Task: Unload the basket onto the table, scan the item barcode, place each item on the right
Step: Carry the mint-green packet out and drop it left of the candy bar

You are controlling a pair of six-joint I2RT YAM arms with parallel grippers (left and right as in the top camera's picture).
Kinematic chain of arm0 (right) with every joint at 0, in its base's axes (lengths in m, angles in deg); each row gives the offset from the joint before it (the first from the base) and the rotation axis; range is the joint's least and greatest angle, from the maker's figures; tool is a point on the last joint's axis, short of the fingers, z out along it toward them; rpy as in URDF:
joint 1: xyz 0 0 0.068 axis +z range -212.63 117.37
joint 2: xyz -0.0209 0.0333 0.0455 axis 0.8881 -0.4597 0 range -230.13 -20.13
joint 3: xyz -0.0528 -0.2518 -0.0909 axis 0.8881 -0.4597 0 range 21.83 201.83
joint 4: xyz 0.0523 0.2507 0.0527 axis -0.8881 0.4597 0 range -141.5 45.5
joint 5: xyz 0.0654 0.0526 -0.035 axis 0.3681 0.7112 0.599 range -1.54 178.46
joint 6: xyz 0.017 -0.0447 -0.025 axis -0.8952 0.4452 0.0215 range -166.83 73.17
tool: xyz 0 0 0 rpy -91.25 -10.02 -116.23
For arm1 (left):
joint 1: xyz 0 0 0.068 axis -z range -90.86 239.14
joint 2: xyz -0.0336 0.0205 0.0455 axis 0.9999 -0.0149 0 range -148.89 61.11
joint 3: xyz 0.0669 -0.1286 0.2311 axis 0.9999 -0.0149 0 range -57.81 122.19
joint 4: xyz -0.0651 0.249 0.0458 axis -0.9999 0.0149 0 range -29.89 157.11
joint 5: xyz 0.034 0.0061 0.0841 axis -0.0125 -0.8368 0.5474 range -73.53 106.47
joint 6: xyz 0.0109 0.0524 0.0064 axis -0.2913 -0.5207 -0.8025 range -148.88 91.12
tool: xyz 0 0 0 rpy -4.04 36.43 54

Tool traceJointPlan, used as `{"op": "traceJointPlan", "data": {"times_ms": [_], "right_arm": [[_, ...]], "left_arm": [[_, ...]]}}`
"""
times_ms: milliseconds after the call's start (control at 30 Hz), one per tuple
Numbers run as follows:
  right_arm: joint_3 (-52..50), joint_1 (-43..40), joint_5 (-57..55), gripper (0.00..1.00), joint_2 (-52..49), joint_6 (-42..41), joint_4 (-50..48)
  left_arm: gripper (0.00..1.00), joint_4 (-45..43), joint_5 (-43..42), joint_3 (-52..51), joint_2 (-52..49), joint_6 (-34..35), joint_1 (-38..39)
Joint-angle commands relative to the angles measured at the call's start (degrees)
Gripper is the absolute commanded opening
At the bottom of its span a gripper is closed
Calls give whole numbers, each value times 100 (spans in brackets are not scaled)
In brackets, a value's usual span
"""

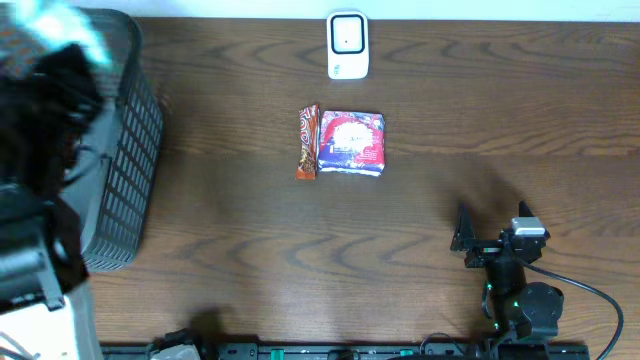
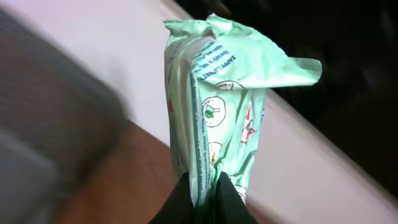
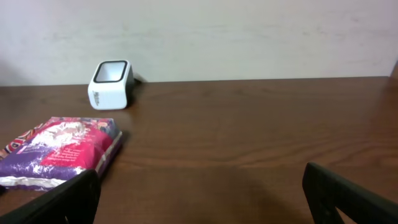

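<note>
I need to move the wipes packet with my left gripper past the basket's rim next, and down onto the bare wood beside the orange snack bar. Then I should release it there.
A pale green wipes packet with printed text stands upright in the left wrist view. My left gripper is shut on its bottom edge, the black fingers pinching the crimped seam. In the overhead view that arm is a blur at the far left, over the basket, with the packet a light smear. The white barcode scanner stands at the table's back middle, also seen as the scanner from the right wrist. No barcode shows. My right gripper rests at the front right, open and empty.
A grey mesh basket stands at the left edge. In the table's middle lie a red and purple packet and an orange snack bar. The purple packet lies ahead and left of my right gripper.
</note>
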Motion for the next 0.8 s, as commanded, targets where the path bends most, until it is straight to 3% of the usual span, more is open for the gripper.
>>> {"op": "traceJointPlan", "data": {"times_ms": [0, 200, 567, 700, 767], "right_arm": [[-20, -46, -37, 99, 35, -76, 17], [-20, -46, -37, 99, 35, -76, 17], [-20, -46, -37, 99, 35, -76, 17], [-20, -46, -39, 99, 35, -76, 17], [-20, -46, -39, 99, 35, -76, 17]], "left_arm": [[7, 188, -304, 33, -109, -1233, 756], [7, 909, 214, 33, -798, -2616, 1797], [7, 1362, 439, 33, -2710, -3014, 2507], [8, 1364, 1357, 33, -3355, -3008, 2629], [7, 1364, 1429, 33, -3641, -3008, 2677]]}}
